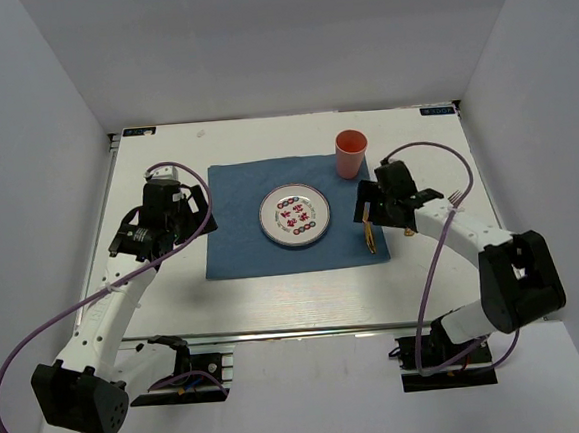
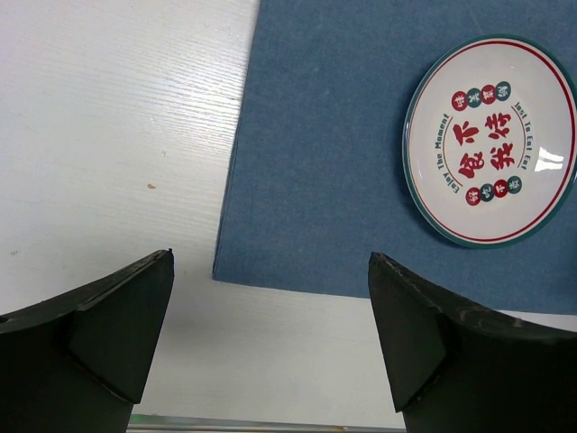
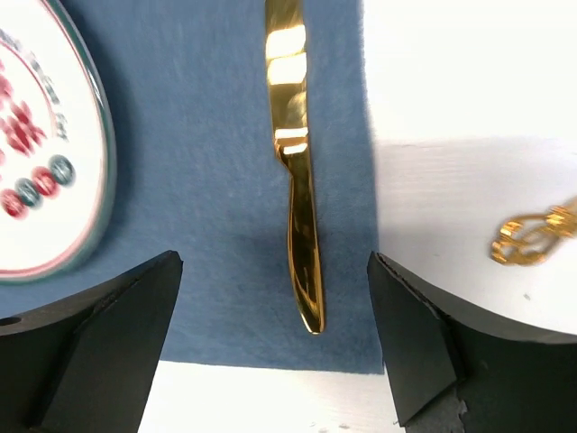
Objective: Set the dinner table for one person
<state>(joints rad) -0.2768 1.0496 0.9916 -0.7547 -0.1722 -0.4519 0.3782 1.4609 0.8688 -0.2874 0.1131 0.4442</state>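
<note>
I will next move my right gripper to the right in the top view, turning it and lowering it onto the gold fork's slanted handle (image 1: 409, 232) (image 3: 538, 234), which is below it on that side.
The white dinner table (image 1: 275, 293) carries a blue cloth (image 1: 240, 220) with a patterned round plate (image 1: 294, 216) at its middle. A pink cup (image 1: 351, 153) stands at the cloth's far right corner. A gold knife (image 3: 297, 180) lies along the cloth's right edge (image 1: 370, 238). My right gripper (image 3: 275, 262) is open and empty, its fingers either side of the knife handle and above it; it also shows in the top view (image 1: 369, 208). My left gripper (image 2: 270, 262) is open and empty over the cloth's near left corner (image 1: 195, 216). The plate (image 2: 491, 140) shows at that view's upper right.
A gold fork (image 1: 456, 198) lies on the bare table right of the cloth; part of it shows in the right wrist view (image 3: 532, 236). White walls enclose the table on three sides. A metal rail (image 1: 298, 329) runs along the near edge.
</note>
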